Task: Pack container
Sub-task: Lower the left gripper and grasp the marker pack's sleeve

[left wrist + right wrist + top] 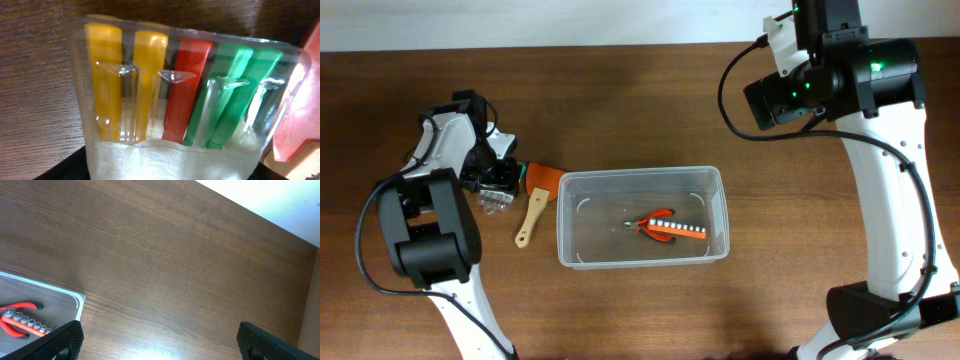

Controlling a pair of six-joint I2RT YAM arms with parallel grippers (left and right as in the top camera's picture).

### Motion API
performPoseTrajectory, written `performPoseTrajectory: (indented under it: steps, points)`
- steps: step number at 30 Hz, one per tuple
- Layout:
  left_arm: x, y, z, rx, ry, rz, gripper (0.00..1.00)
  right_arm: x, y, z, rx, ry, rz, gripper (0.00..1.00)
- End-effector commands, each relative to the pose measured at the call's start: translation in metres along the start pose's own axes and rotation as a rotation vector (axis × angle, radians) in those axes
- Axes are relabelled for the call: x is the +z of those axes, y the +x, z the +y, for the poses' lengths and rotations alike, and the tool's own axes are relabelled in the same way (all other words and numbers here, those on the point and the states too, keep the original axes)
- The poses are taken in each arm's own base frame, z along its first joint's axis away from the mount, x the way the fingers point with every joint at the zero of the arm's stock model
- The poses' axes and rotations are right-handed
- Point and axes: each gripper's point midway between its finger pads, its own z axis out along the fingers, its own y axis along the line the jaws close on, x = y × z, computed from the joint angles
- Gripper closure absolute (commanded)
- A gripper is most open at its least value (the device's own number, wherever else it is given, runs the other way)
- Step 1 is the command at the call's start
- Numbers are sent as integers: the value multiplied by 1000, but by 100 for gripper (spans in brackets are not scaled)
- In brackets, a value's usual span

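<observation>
My left gripper holds the pack and needs to lift it over the scraper, lower it to the container's bottom beside the pliers, which is bare, and release it there.
The clear container [642, 180] lies at the table's centre, with red pliers [655, 222] and a strip of sockets [682, 231] inside. Its corner [50, 287] also shows in the right wrist view. My left gripper [493, 188] is left of the container, down on a clear pack of yellow, red and green pieces [170, 90]. The pack fills the gap between the fingers in the left wrist view [160, 165]. My right gripper [160, 345] is open and empty, high over bare table right of the container.
A scraper with a wooden handle and an orange blade [534, 200] lies between the pack and the container; its blade [300, 110] touches the pack's edge. The table's back edge meets a white wall [280, 200].
</observation>
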Motion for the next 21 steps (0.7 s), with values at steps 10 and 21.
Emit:
performPoseTrajectory:
  steps: [10,21]
  points:
    - [15,13,-9,8,45,65,98,1,1,-4,13,6,2,1]
    - [-26,-6,-2,7,29,18,98,0,-1,-5,14,14,-7,1]
